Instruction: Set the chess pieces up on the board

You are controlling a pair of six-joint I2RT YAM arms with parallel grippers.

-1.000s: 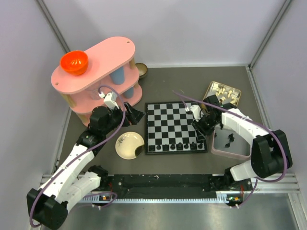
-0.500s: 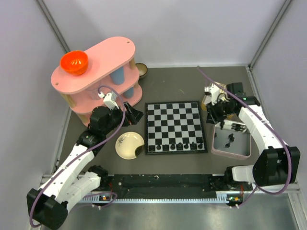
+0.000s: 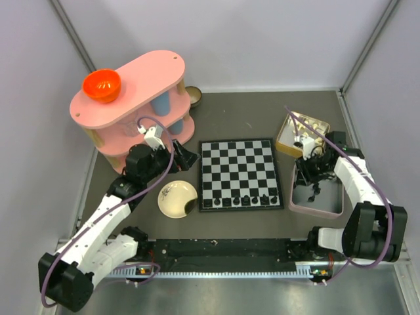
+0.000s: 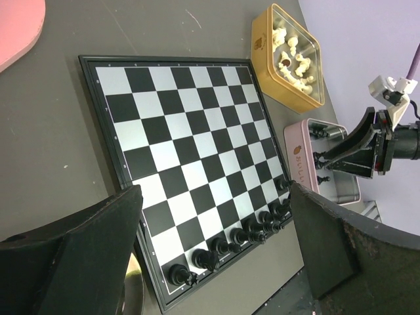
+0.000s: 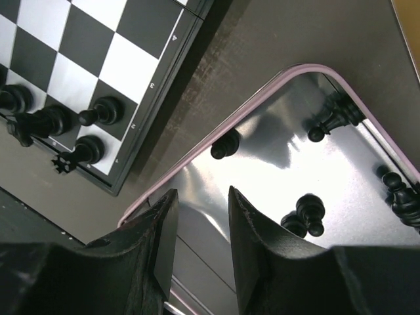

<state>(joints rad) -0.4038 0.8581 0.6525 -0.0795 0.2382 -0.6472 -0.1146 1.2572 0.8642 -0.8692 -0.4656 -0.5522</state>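
Note:
A lone black piece sits apart beside the pink tin's side, so my right gripper needs to move down toward that side, toward the board, and close on the black piece's head [image 5: 218,151].
The board [image 3: 239,172] lies flat in the middle of the table. Several black chess pieces [image 3: 244,199] stand along its near row; the left wrist view shows the same chess pieces [image 4: 226,244]. More black chess pieces [image 5: 308,211] lie loose in the pink tin [image 3: 328,211]. My right gripper [image 3: 306,176] hangs over that tin's left part, open with a narrow gap and nothing between its fingers [image 5: 252,236]. My left gripper [image 3: 187,157] hovers left of the board, wide open and empty.
A gold tin [image 3: 289,139] of cream-white pieces sits behind the pink tin. A round cream plate [image 3: 172,200] lies left of the board. At the back left stands a pink three-tier shelf [image 3: 141,79] carrying an orange bowl [image 3: 101,85], with a brass bowl [image 3: 193,96] behind it.
My right gripper has swung from the board's right edge, past the gold tin, to above the pink tin. The left arm has barely moved.

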